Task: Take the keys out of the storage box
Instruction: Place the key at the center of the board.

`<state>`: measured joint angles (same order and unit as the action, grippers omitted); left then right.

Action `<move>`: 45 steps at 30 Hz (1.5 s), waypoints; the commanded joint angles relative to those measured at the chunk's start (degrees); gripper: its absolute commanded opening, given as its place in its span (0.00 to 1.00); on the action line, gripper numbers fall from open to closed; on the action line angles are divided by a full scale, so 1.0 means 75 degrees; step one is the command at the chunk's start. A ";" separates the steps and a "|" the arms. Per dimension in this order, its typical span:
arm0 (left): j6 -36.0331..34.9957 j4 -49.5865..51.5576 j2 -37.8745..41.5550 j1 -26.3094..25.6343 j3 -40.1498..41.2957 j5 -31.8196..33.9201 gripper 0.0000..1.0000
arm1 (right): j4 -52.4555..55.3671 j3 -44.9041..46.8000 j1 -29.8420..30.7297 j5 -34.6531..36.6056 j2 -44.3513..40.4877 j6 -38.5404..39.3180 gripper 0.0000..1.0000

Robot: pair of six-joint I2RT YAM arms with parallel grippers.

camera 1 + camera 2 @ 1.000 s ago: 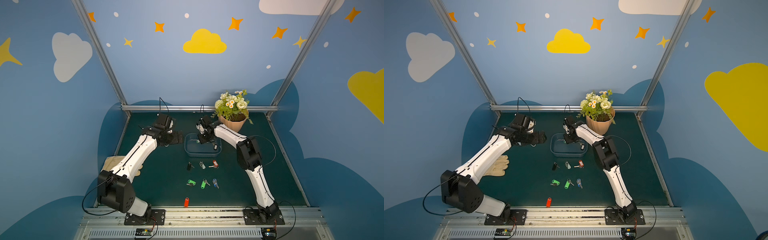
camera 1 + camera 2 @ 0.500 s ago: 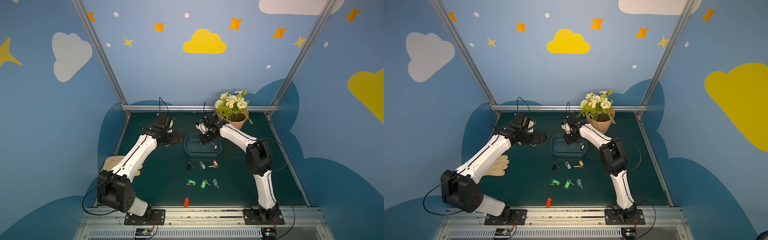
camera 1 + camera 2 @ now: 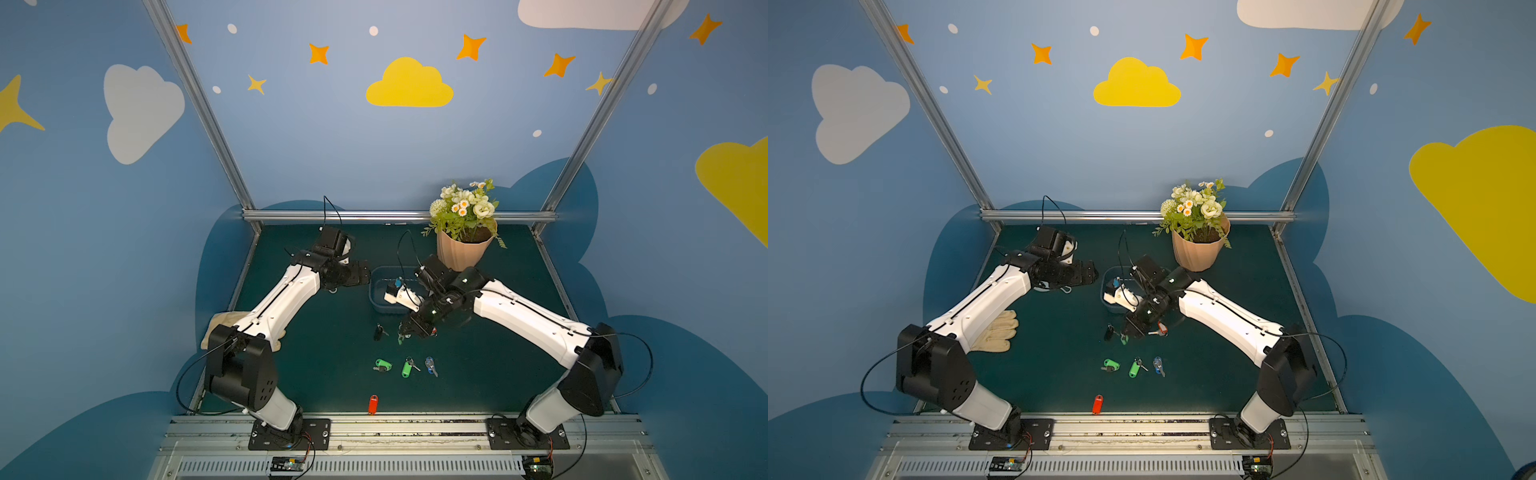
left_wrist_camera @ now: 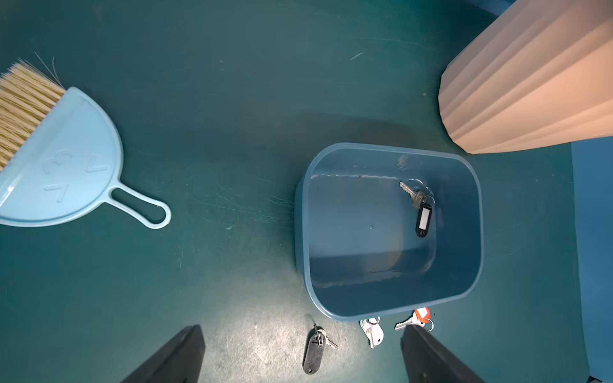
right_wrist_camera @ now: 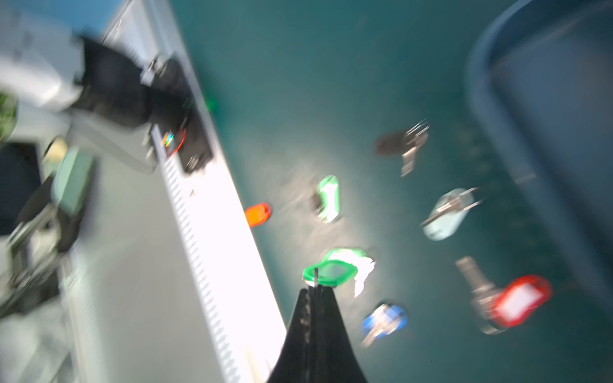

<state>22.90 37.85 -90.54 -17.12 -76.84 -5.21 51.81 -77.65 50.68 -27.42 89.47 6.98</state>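
Observation:
Bare mat between the green keys and bar lies below and back, so next my right gripper needs to move back and down to release the green-tagged key's ring.
The blue-grey storage box (image 4: pixel 300 232) holds one key with a black tag (image 4: pixel 421 215). My right gripper (image 5: pixel 315 291) is shut on the ring of a green-tagged key (image 5: pixel 331 273) and hangs above the mat just in front of the storage box (image 3: pixel 376 297); that wrist view is blurred. Several keys lie on the mat in both top views: black (image 3: pixel 378 332), two green (image 3: pixel 383 365), blue (image 3: pixel 430 365), red (image 3: pixel 373 404). My left gripper (image 4: pixel 302 358) stays open beside the box's left end, with nothing between its fingers (image 4: pixel 179 358).
A peach flowerpot (image 3: pixel 461 249) with flowers stands behind the box on the right. A light blue dustpan with a brush (image 4: pixel 66 165) lies at the back left. A tan glove (image 3: pixel 998 332) lies under my left arm. A metal rail (image 3: pixel 374 424) borders the front.
My right arm has drawn back from inside the box toward the front, carrying the green-tagged key out over the mat. The left arm has moved slightly, its gripper a little to the right.

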 commanded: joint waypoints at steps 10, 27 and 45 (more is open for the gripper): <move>-0.0032 -0.0320 -0.0107 0.0068 -0.0122 -0.0418 0.99 | -0.0077 0.1914 0.0697 0.0110 0.0126 0.0119 0.00; -0.0141 -0.0736 0.0087 0.0057 0.0562 -0.0342 0.99 | -0.0208 0.1625 0.1327 0.0720 0.1474 0.0339 0.00; -0.0199 -0.0913 -0.0019 0.0070 0.0676 -0.0362 0.99 | 0.0092 0.1269 0.1726 0.1279 0.1852 0.0532 0.39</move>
<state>22.26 31.27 -90.74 -16.86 -70.59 -7.35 50.74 -66.46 63.22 -19.20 102.78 10.41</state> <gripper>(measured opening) 0.987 0.383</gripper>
